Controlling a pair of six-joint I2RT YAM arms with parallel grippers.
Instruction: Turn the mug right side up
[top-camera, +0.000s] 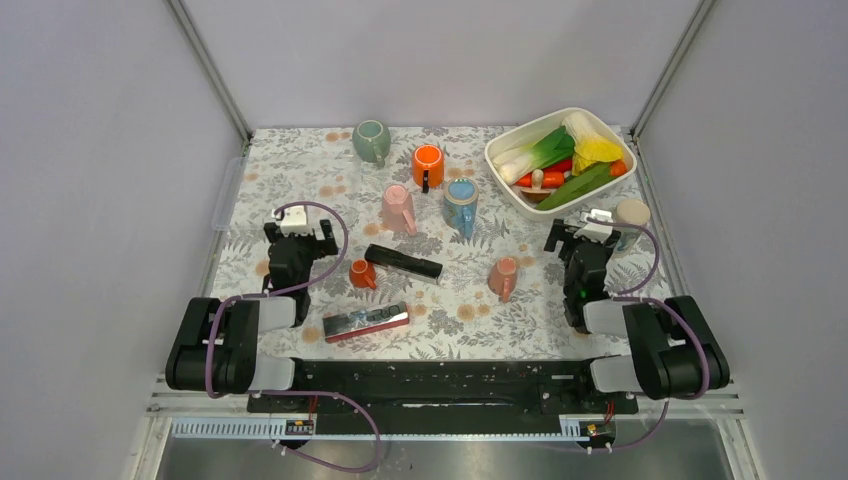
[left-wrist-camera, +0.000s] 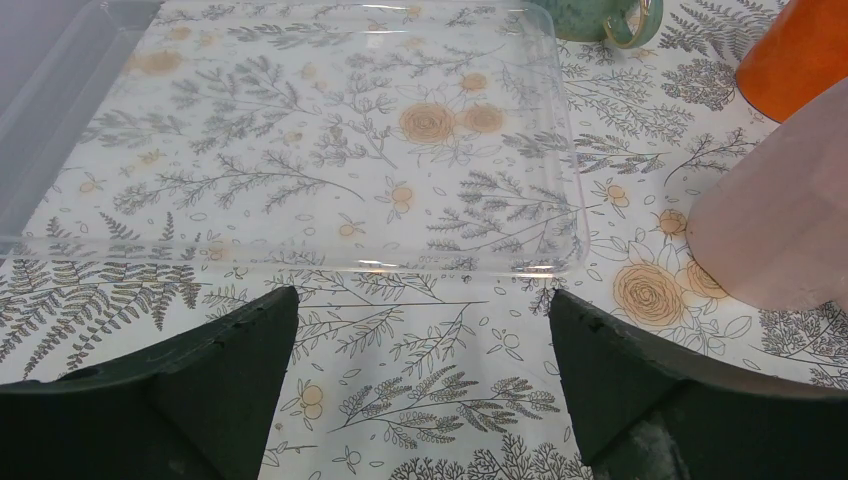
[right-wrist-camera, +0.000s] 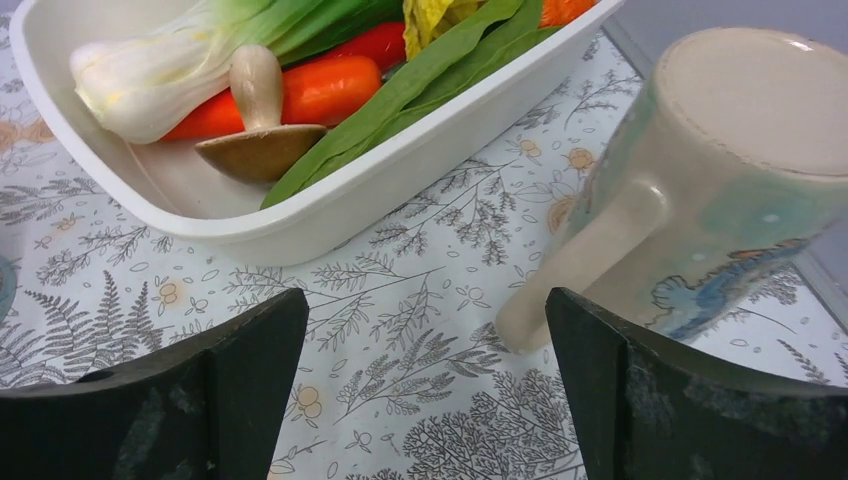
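My right gripper should turn toward the beige handle (right-wrist-camera: 592, 258), off to the right in the wrist view, and slide both fingertips astride it.
A pale mug (right-wrist-camera: 720, 180) with a blue pattern and a beige handle stands upside down, its flat base up, at the right edge of the table next to the white dish; it also shows in the top view (top-camera: 632, 214). My right gripper (right-wrist-camera: 425, 390) is open and empty, just left of and before the mug's handle; in the top view it (top-camera: 583, 232) sits beside the mug. My left gripper (left-wrist-camera: 420, 385) is open and empty over bare tablecloth at the left (top-camera: 297, 232).
A white dish (top-camera: 493, 153) of vegetables stands at the back right. Green (top-camera: 371, 140), orange (top-camera: 428, 165), pink (top-camera: 399, 208), blue (top-camera: 461, 205) and salmon (top-camera: 504, 277) mugs, a small orange cup (top-camera: 362, 273), a black bar (top-camera: 403, 262) and a red-black box (top-camera: 365, 322) are mid-table. A clear lid (left-wrist-camera: 300, 140) lies left.
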